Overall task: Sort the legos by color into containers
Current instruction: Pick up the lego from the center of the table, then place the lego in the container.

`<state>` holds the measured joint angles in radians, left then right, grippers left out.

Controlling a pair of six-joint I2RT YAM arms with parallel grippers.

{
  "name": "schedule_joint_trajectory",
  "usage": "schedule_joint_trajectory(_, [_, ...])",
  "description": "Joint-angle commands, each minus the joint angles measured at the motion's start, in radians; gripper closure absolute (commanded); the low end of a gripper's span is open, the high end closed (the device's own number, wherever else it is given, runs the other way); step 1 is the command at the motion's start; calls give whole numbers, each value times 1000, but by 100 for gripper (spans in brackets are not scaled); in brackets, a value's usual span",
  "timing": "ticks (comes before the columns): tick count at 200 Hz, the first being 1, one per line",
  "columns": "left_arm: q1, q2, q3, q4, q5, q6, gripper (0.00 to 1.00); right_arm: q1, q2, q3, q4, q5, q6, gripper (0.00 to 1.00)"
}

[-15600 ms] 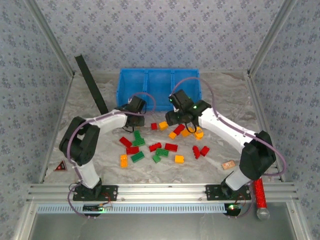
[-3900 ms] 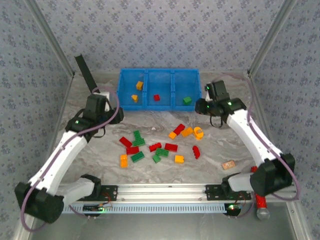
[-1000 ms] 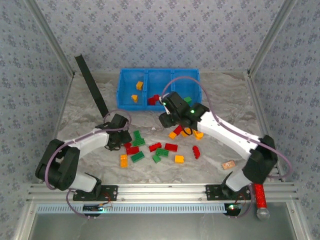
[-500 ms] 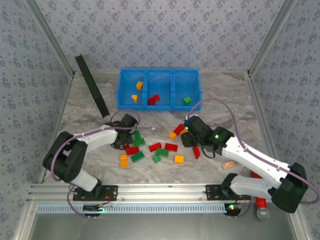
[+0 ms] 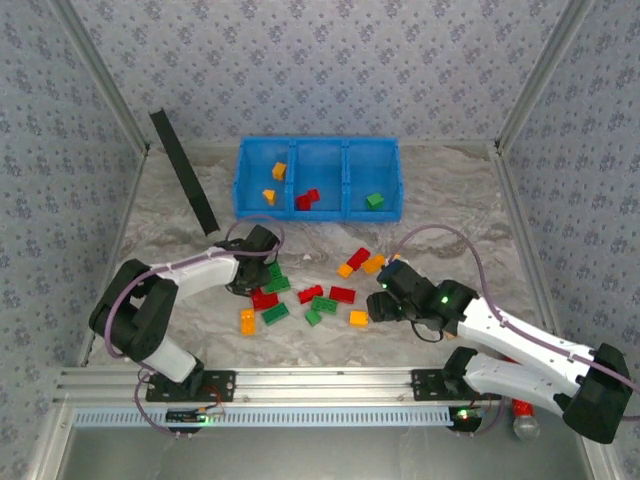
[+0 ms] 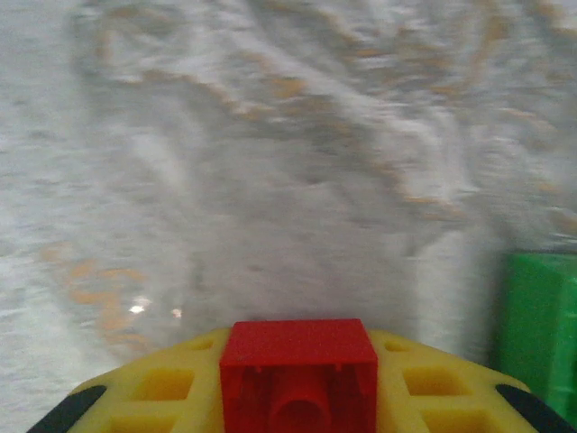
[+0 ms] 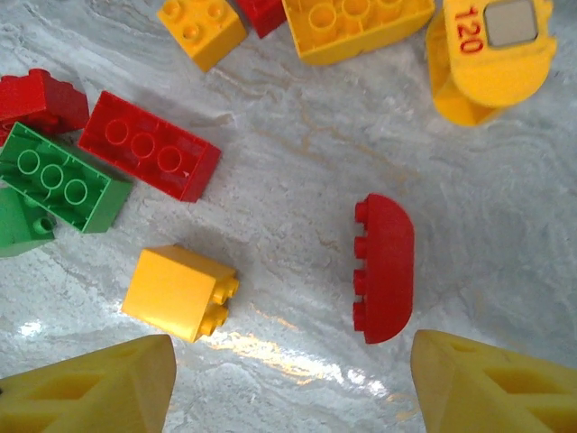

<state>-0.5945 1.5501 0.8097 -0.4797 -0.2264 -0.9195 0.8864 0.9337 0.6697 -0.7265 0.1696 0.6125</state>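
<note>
My left gripper holds the red brick and must rise outward next, then lower into the bin's middle section to release it, as the red bricks there lie outward.
The blue bin (image 5: 240,182) stands at the back; its left compartment holds two orange bricks (image 5: 279,171), the middle red bricks (image 5: 308,199), the right a green brick (image 5: 375,201). Loose legos lie mid-table. My left gripper (image 5: 250,276) is at the pile's left end, shut on a red brick (image 6: 299,361) between its yellow fingers (image 6: 162,392), with a green brick (image 6: 541,325) to the right. My right gripper (image 5: 385,305) hangs open over the table, its fingertips (image 7: 90,388) straddling bare marble below a red curved brick (image 7: 386,268) and an orange-yellow brick (image 7: 180,293).
A black strip (image 5: 183,170) leans at the back left. A red flat brick (image 7: 149,158), a green one (image 7: 63,188) and a yellow piece marked 120 (image 7: 491,59) lie further ahead of the right gripper. More bricks (image 5: 323,304) sit between the arms.
The right arm has drawn back from the bin to the near right and come down over the loose bricks. The left gripper has moved to the pile's left end.
</note>
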Motion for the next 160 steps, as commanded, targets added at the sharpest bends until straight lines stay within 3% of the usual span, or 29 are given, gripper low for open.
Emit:
schedule_joint_trajectory(1, [-20,-16,105,37,43,58,78,22,-19,-7,5,-16,66,27])
schedule_joint_trajectory(32, [-19,-39,241,-41,-16,139,81,48,-13,-1,26,-9,73,27])
schedule_joint_trajectory(73, [-18,6,426,-49,-3,228,82,79,9,63,19,-31,24,27])
schedule_joint_trajectory(160, [3,382,906,-22,22,356,83,222,62,150,50,-35,-310,27])
